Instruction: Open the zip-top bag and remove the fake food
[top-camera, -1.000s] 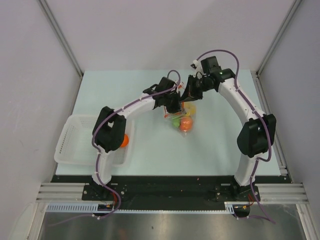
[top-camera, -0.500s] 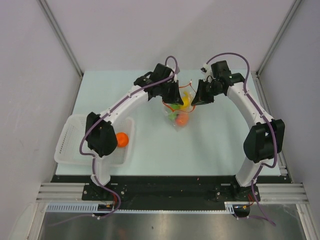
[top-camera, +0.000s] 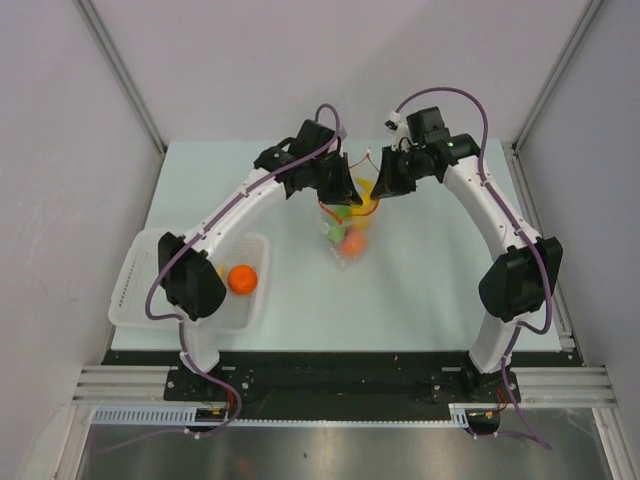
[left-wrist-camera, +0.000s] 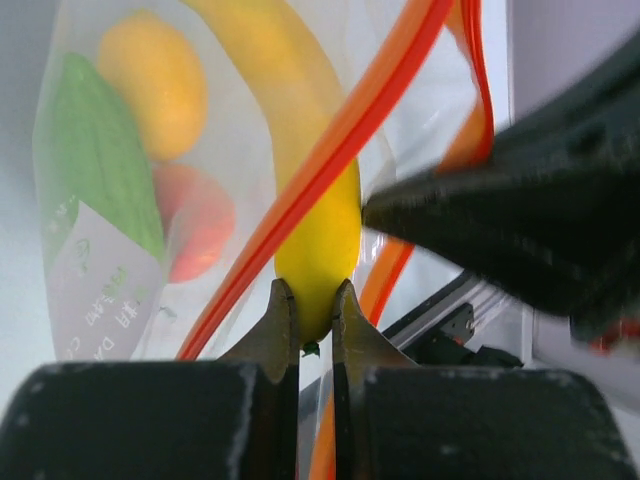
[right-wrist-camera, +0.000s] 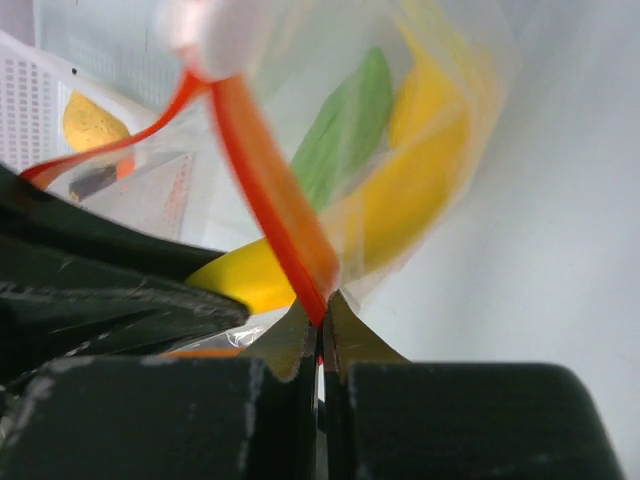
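Note:
The fruit lies in the white mesh basket (top-camera: 145, 285), so my left gripper will next move up, to the left in the top view, then down over the basket and release the banana.
The clear zip-top bag (top-camera: 343, 238) hangs above the table between my two grippers, its mouth pulled open. My right gripper (right-wrist-camera: 321, 300) is shut on the bag's red-orange zip strip (right-wrist-camera: 265, 170). My left gripper (left-wrist-camera: 314, 290) is shut on the end of the yellow banana (left-wrist-camera: 300, 130), which sticks up through the open mouth past the zip strip (left-wrist-camera: 340, 150). Inside the bag are a green piece (left-wrist-camera: 95, 150), an orange piece (left-wrist-camera: 155, 70) and a red-orange piece (left-wrist-camera: 195, 220). In the top view the left gripper (top-camera: 350, 193) and the right gripper (top-camera: 380, 188) are close together.
A white mesh basket (top-camera: 140, 290) stands at the table's near left with an orange fruit (top-camera: 241, 279) in it. It also shows in the right wrist view (right-wrist-camera: 40, 90) with a yellow piece (right-wrist-camera: 90, 120). Grey walls stand on three sides.
Both grippers have moved toward the back of the table, and the bag has gone with them. The left arm has stretched out and no longer covers the orange fruit in the basket.

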